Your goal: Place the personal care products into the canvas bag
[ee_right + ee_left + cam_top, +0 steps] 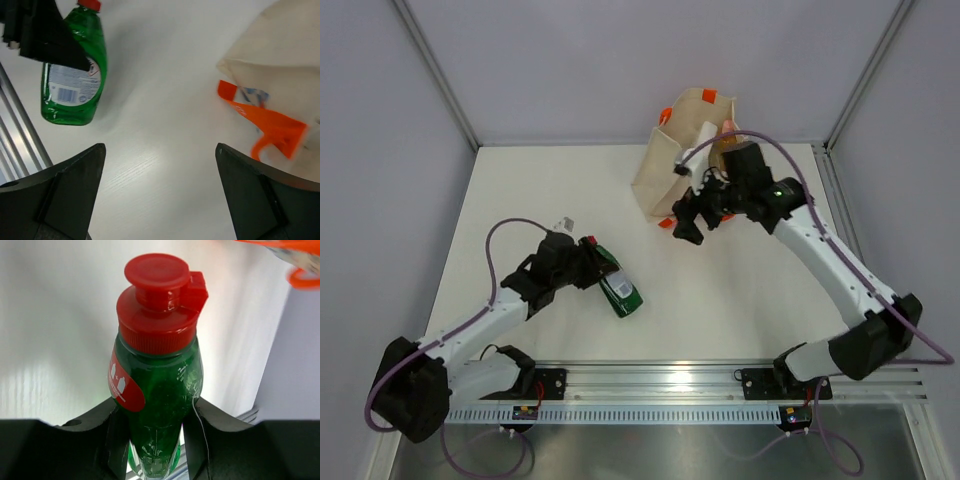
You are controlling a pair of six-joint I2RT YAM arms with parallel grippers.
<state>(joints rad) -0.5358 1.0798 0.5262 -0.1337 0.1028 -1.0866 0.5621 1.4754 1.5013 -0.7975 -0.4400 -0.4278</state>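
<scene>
The left gripper lifts the bottle over the bag's top next, lowers and releases it, since the bag gapes open outward, to the gripper's right in the top view.
The flat green bottle with a red cap lies low over the table left of centre. My left gripper is shut on its neck end. In the left wrist view the bottle sits squeezed between both fingers, with the red cap pointing up towards the camera. The canvas bag stands at the back, and a white item shows in its open top. My right gripper is open and empty just in front of the bag. In the right wrist view I see the bottle far left and the bag with its orange handle on the right. An amber bottle also shows in the bag.
A slotted aluminium rail runs along the near edge of the table. Grey enclosure walls close off the left, back and right. A small white piece is part of the left gripper's wrist.
</scene>
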